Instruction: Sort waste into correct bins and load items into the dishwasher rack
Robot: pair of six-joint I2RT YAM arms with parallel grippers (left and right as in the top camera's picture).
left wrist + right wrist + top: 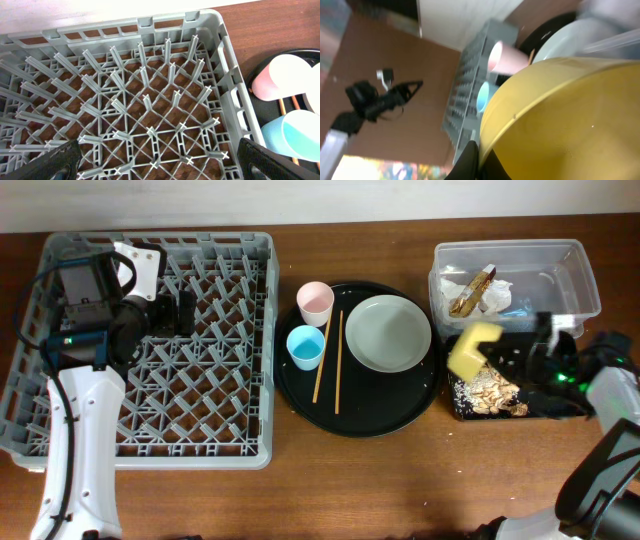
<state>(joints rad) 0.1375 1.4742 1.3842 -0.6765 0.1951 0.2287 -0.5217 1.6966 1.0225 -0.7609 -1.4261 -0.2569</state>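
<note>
I will carry the bowl (472, 348) to the round tray's bare near part, which is below my right gripper and to its left in the overhead view, then lower and release it.
My right gripper (481, 159) is shut on the rim of the small yellow bowl (560, 120). In the overhead view it holds the bowl (472, 348) tilted over the shallow black tray (545, 406), which holds tan food scraps (490, 392). The clear tub (585, 275) holds white napkins (497, 294) and a brown-gold wrapper (472, 290). My left gripper (160, 165) is open and empty above the grey dishwasher rack (150, 105), near the rack's (160, 455) far side. The plate (388, 332), pink cup (315, 302), blue cup (305, 347) and chopsticks (330, 360) lie on the table's middle.
The plate, cups and chopsticks sit on a large round black tray (360, 415) between rack and bins. The pink cup (277, 75) and blue cup (295, 140) show just right of the rack's wall in the left wrist view.
</note>
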